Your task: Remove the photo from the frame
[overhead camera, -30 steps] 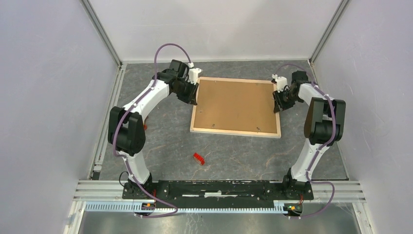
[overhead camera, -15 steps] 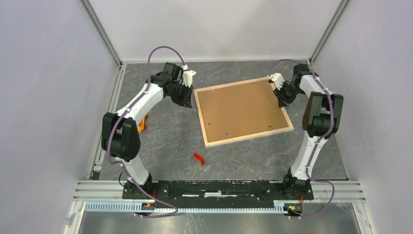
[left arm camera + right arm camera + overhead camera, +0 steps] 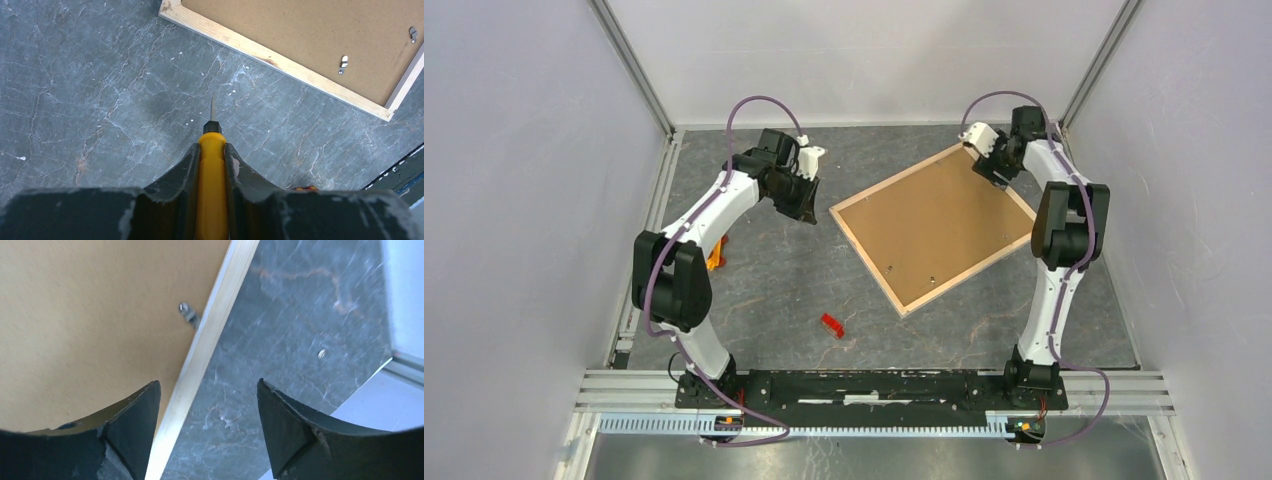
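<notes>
I'll next move my right gripper left in the top view, across the board, to straddle the wood edge nearest the screwdriver (image 3: 212, 175), as bare table leaves room.
The frame (image 3: 866, 262) lies face down and askew on the table, its pale wood edges around a brown backing board (image 3: 934, 228). The photo is hidden under the board. My left gripper (image 3: 804, 205) is shut on a yellow screwdriver (image 3: 212, 175), whose tip hangs over bare table, apart from the frame's wood edge (image 3: 280, 62). My right gripper (image 3: 987, 172) is open at the frame's far corner. In the right wrist view the gripper (image 3: 208, 385) straddles the wood edge (image 3: 215, 325), one finger over the board (image 3: 100, 315) beside a metal tab (image 3: 187, 312).
A small red piece (image 3: 831, 325) lies on the table near the front. An orange object (image 3: 716, 255) sits by the left arm. Two more metal tabs (image 3: 343, 64) show on the board.
The frame has swung counter-clockwise, its right far corner moving toward the back wall along with my right gripper. My left gripper has drawn back from the frame's left edge.
</notes>
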You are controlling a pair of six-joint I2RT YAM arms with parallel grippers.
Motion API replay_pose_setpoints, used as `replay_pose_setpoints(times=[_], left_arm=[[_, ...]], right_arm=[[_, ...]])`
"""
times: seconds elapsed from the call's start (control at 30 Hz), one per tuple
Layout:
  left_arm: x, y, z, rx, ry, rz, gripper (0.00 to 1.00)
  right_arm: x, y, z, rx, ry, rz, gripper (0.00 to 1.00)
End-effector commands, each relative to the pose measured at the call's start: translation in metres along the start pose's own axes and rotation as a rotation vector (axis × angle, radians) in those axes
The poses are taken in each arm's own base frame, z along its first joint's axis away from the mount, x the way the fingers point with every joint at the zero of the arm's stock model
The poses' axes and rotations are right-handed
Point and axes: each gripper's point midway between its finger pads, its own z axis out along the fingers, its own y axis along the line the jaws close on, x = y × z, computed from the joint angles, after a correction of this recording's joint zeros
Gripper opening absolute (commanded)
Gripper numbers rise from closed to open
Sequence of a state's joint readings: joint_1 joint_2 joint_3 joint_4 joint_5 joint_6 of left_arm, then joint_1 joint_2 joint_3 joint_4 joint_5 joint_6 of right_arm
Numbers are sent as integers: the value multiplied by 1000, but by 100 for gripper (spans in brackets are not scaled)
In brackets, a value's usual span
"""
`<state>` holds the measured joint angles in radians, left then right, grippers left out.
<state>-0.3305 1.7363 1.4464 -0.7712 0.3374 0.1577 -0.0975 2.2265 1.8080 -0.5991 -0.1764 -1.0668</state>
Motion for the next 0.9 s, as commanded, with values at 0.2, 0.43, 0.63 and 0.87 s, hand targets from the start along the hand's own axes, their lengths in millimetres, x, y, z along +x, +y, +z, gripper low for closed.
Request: replay_pose_setpoints(times=[0.2, 0.43, 0.63, 0.87], left_arm=[[-42, 29, -20, -13, -146, -164, 2], [-46, 53, -25, -49, -166, -230, 2], [-39, 57, -27, -46, -167, -268, 2], [-33, 60, -32, -55, -175, -281, 2]], right_arm=[[-168, 114, -74, -117, -302, 216, 77], [-217, 221, -77, -305, -332, 271, 75], [-243, 264, -75, -373, -327, 248, 73], [-259, 304, -75, -436, -316, 226, 72]])
